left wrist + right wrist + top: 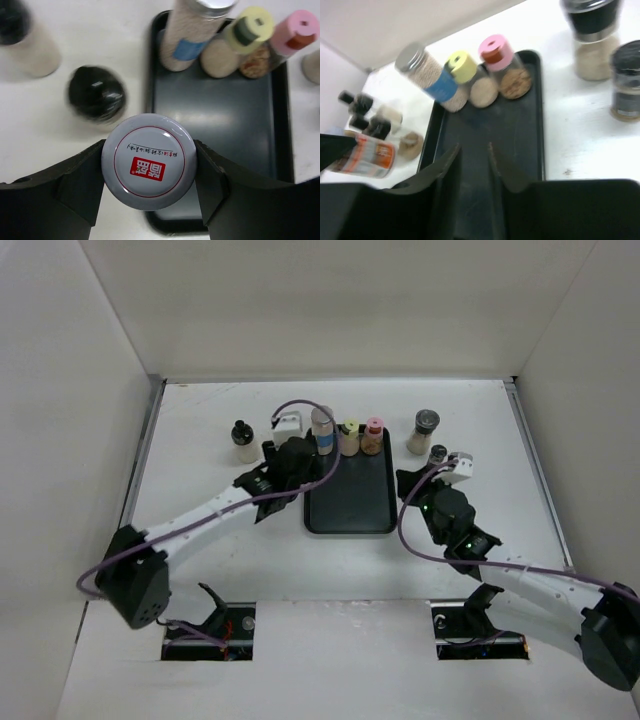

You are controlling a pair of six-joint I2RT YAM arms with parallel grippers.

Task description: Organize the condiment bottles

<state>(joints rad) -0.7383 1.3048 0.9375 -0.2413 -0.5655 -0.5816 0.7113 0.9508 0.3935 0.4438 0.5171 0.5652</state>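
Next, the left gripper carries the jar over the tray's rim, then lowers and releases it on the tray's bare bottom before the silver-capped bottle.
My left gripper [149,162] is shut on a grey-capped jar [149,160] with a red logo on its lid, held over the left rim of the black tray [225,125]. At the tray's far end stand a tall silver-capped bottle [192,32], a yellow-capped one [240,42] and a pink-capped one [287,42]. A black-capped bottle [96,95] stands just left of the tray and another [25,37] further left. My right gripper [473,147] hovers just right of the tray, narrowly open with nothing between its fingers.
A black-topped grinder [424,431] and a small black-capped jar [437,455] stand on the table right of the tray [350,510]. White walls enclose the table on three sides. The left arm [210,510] crosses the table's left half.
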